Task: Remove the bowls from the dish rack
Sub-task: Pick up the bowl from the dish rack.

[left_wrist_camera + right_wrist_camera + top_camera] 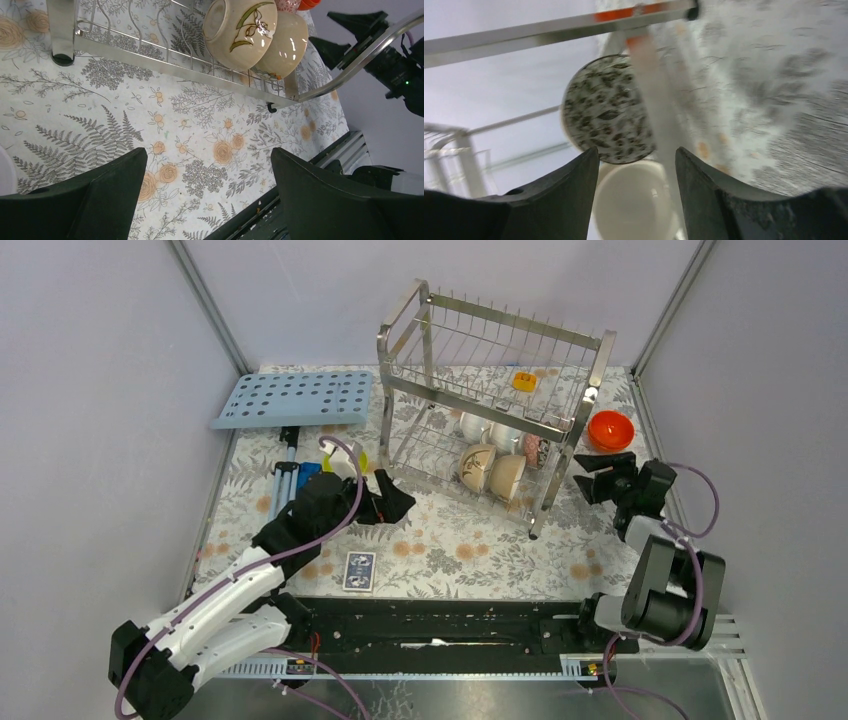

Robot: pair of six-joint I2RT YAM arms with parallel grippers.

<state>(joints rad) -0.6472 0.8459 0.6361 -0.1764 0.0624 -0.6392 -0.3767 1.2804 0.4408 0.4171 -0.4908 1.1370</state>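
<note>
Next, the right gripper slips left in the top view, past the rack's post onto the plain beige bowl's upper rim (521,459) (603,187), since the bowl's opening faces my fingers.
The dish rack (492,390) stands at the back middle of the table. Its lower tier holds two beige bowls (490,472), two white bowls (488,430) and a dark speckled bowl (533,448). An orange-red bowl (610,430) sits on the table right of the rack. My right gripper (582,476) is open and empty beside the rack's front right post. In the right wrist view the speckled bowl (606,117) and a pale bowl (636,200) lie just beyond its fingers. My left gripper (400,492) is open and empty over the cloth, left of the rack, facing the beige bowls (240,30).
A yellow-orange block (524,381) lies on the rack's upper tier. A light-blue perforated tray (295,398) lies at the back left. A yellow bowl (345,455) and blue tools (290,475) sit by the left arm. A card box (359,571) lies near the front.
</note>
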